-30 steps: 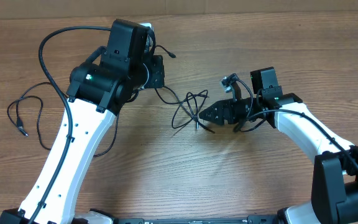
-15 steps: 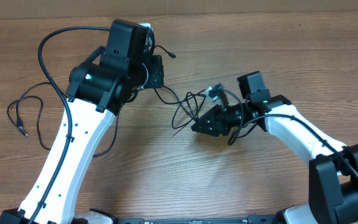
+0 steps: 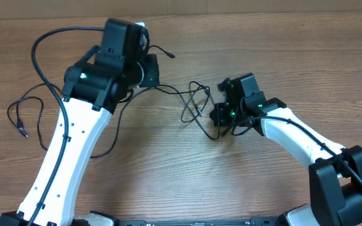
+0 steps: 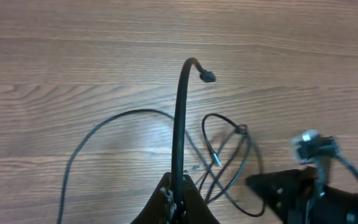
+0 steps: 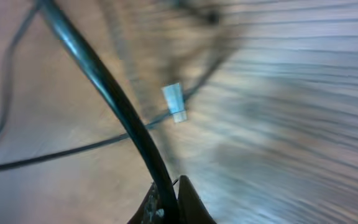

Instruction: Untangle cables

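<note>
The cable comes away from the tangle next, pulled by the left gripper to the looped cord point(image 3: 41, 113) below and to its left in the overhead view, then is lowered and released.
Thin black cables point(image 3: 197, 103) lie tangled in loops at the table's middle. My left gripper point(image 3: 151, 68) is raised above the table and shut on one cable. In the left wrist view that cable point(image 4: 179, 118) rises from the left gripper point(image 4: 178, 200) to a small plug point(image 4: 208, 77). My right gripper point(image 3: 219, 118) sits at the tangle's right edge. In the blurred right wrist view, the right gripper point(image 5: 166, 208) is shut on a black cable point(image 5: 104, 81) that runs up and to the left. A cable's small metal plug point(image 5: 174, 102) lies by a thinner strand.
Another thin black cord point(image 3: 24, 116) lies looped at the table's far left, ending in a plug. A thicker black wire point(image 3: 43, 56) arcs off the left arm. The right gripper's dark body point(image 4: 291, 186) shows at the lower right of the left wrist view.
My right gripper moved left and down to the tangle and shut on a cable strand. The left arm shifted slightly left, and the cable between it and the tangle drew straighter.
</note>
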### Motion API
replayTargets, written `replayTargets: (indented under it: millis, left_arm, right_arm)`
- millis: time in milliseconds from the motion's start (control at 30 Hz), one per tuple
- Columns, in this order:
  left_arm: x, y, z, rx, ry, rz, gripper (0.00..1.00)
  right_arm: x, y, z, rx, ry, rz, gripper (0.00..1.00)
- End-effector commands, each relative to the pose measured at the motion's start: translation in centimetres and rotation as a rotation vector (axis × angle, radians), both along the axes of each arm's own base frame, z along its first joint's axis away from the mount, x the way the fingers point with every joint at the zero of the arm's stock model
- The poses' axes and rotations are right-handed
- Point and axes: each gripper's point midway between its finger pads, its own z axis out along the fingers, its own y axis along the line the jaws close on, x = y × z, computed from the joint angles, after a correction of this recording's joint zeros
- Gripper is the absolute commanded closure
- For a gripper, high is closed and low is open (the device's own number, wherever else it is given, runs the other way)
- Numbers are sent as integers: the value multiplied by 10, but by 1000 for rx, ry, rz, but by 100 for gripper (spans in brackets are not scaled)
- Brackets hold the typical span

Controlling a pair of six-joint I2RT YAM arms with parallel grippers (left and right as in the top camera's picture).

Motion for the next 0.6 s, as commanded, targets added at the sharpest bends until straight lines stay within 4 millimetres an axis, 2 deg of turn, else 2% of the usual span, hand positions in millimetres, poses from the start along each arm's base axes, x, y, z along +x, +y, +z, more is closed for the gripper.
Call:
replayTargets:
  millis: [0, 200, 433, 567]
  left_arm:
    - [4, 19, 12, -4, -22, 69, 96]
    - [6, 47, 9, -5, -1, 136, 96]
    - [9, 67, 15, -115, 7, 161, 96]
    - [13, 78, 19, -178, 3, 171, 96]
  right_arm:
    - [23, -43, -1, -109, -13, -327, 96]
    - [29, -85, -6, -137, 41, -559, 96]
    - [21, -150, -15, -243, 103, -757, 96]
    - [15, -179, -18, -276, 134, -831, 96]
